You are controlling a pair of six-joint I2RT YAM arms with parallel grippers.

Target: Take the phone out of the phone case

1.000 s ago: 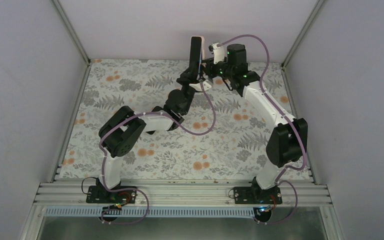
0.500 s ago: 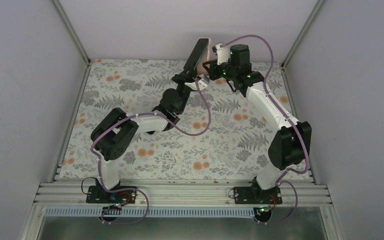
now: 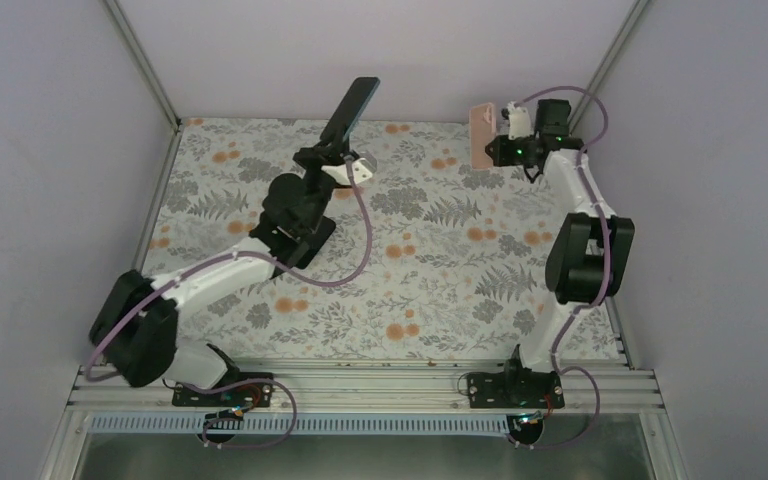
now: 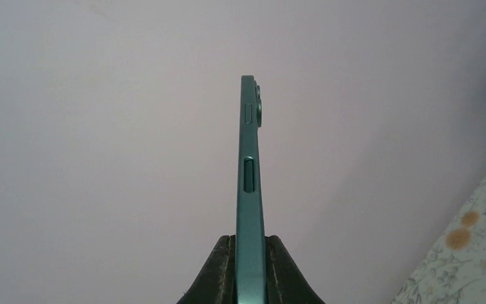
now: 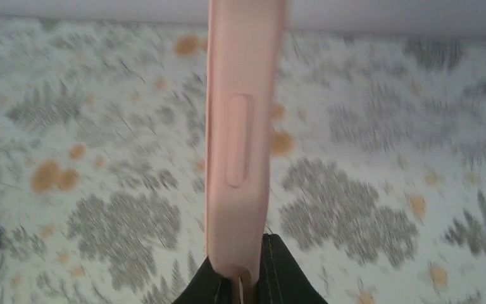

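Observation:
I should draw my left gripper back next, lower the dark green phone (image 3: 351,110) flat and let go of it, because bare cloth by the near orange flowers (image 3: 386,309) lies back from and below it.
My left gripper (image 3: 328,150) is shut on the dark green phone (image 3: 351,110) and holds it tilted up in the air over the table's far left middle. In the left wrist view the phone (image 4: 250,190) stands edge-on between my pads (image 4: 223,272), bare of any case. My right gripper (image 3: 495,150) is shut on the pink phone case (image 3: 480,136), held upright at the far right of the table, well apart from the phone. In the right wrist view the case (image 5: 239,126) shows edge-on, gripped at its bottom rim by my gripper (image 5: 250,278).
The table (image 3: 410,290) carries a floral cloth. Grey walls close it in at the back and both sides, with metal frame posts at the far corners (image 3: 173,122). The metal rail (image 3: 360,385) with both arm bases runs along the near edge.
The phone and the case were together at the far middle; now they are apart. My left arm swung left with the phone and my right arm swung right with the case.

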